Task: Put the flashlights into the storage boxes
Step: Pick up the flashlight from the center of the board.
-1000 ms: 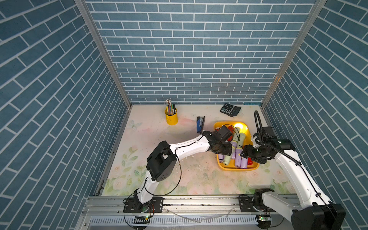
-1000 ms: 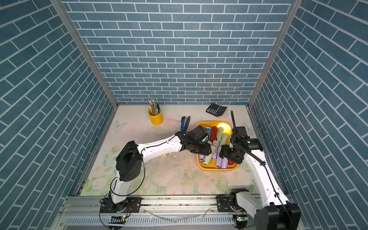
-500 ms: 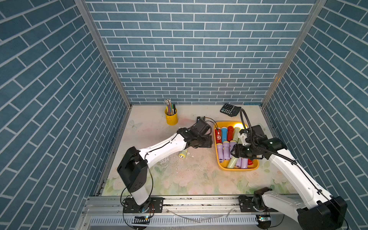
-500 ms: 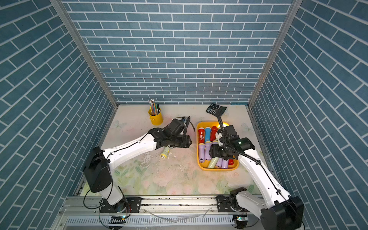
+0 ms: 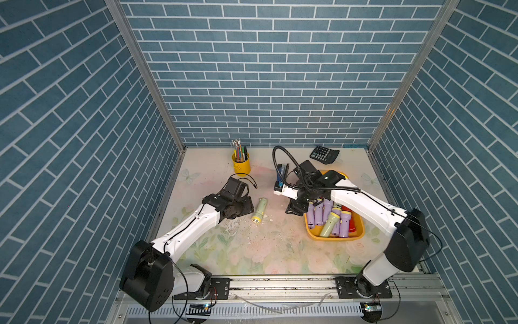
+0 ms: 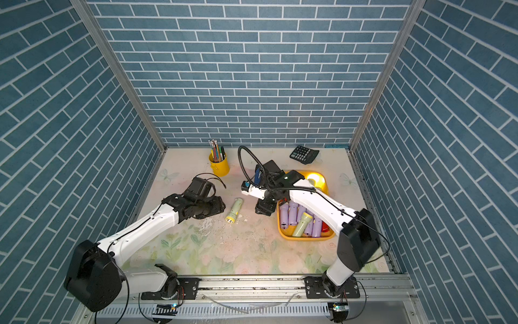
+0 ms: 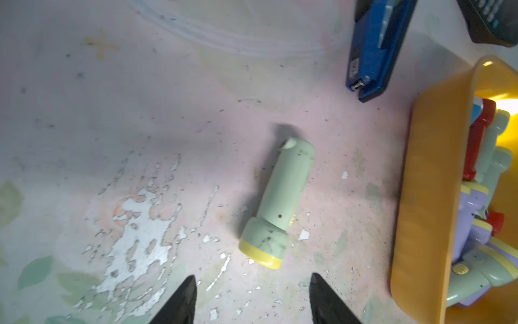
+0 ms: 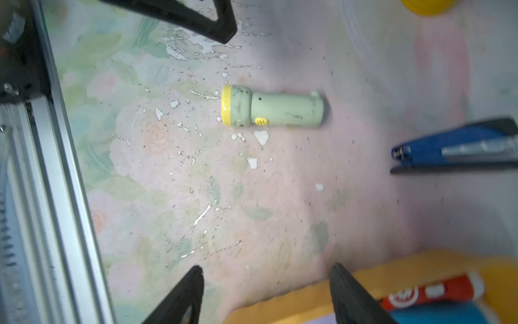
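My right gripper swings across toward the left gripper next, turns and lowers its fingers around the slim body (image 5: 261,205) of the only flashlight outside the box (image 5: 333,239), below.
One pale green flashlight (image 5: 258,210) (image 6: 234,209) with a yellow head ring lies alone on the table, left of the orange-yellow storage box (image 5: 333,239) (image 6: 305,238). Several lilac, pale green and red flashlights (image 5: 325,214) lie piled in the box. My left gripper (image 5: 246,207) (image 7: 252,276) is open and empty, just left of the lone flashlight (image 7: 277,202), whose head points towards it. My right gripper (image 5: 294,209) (image 8: 266,266) is open and empty, well above the table at the box's left rim (image 8: 308,297). That same flashlight (image 8: 272,108) lies further out in the right wrist view.
A dark blue stapler (image 5: 281,175) (image 7: 375,47) lies behind the right gripper, partly hidden by the arm. A yellow pen cup (image 5: 241,164) and a black calculator (image 5: 324,153) stand near the back wall. The metal rail (image 5: 280,280) runs along the front edge.
The left arm has drawn back from the box to the left. The lone flashlight that was mostly hidden by the left arm a second ago now lies in full view on the table. The right gripper has shifted to the box's left rim.
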`<state>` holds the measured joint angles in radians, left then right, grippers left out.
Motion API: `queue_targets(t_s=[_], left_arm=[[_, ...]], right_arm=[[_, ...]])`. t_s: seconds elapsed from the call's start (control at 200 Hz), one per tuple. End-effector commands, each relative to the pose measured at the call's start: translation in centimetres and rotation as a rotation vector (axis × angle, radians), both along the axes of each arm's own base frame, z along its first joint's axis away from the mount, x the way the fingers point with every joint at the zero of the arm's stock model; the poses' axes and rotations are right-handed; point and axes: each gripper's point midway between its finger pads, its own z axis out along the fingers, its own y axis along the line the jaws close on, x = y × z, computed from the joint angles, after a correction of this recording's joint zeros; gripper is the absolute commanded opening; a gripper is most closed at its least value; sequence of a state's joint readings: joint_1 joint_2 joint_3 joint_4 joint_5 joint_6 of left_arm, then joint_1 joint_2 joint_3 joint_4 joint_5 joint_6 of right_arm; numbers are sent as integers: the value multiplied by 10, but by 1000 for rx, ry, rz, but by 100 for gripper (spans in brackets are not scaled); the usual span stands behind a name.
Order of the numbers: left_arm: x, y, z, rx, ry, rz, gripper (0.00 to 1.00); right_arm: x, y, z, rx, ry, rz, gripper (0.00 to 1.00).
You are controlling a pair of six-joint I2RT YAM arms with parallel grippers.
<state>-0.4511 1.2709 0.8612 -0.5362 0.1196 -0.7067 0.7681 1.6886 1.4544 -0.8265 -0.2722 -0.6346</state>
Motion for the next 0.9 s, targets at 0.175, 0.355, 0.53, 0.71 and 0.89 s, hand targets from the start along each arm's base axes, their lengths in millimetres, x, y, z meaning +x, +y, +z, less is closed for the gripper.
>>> queue_targets(t_s=[0.175,0.355,0.53,0.71,0.89], left_arm=[[0,35,-12,-112,28,110,65],[-2,56,-17,-127,40,166,65],[-4,65,-24,-132,67,176,65],[-5,70,-28,-127,77,186,65],[-4,71,-32,-122,90,174,65]], right_arm=[[15,40,-42,-121,-59,470,73],[21,66,-58,-104,-50,533,73],[18,88,-79,-106,-11,590,73],[17,98,-93,-110,1,619,72],[21,98,-111,-143,14,622,72]])
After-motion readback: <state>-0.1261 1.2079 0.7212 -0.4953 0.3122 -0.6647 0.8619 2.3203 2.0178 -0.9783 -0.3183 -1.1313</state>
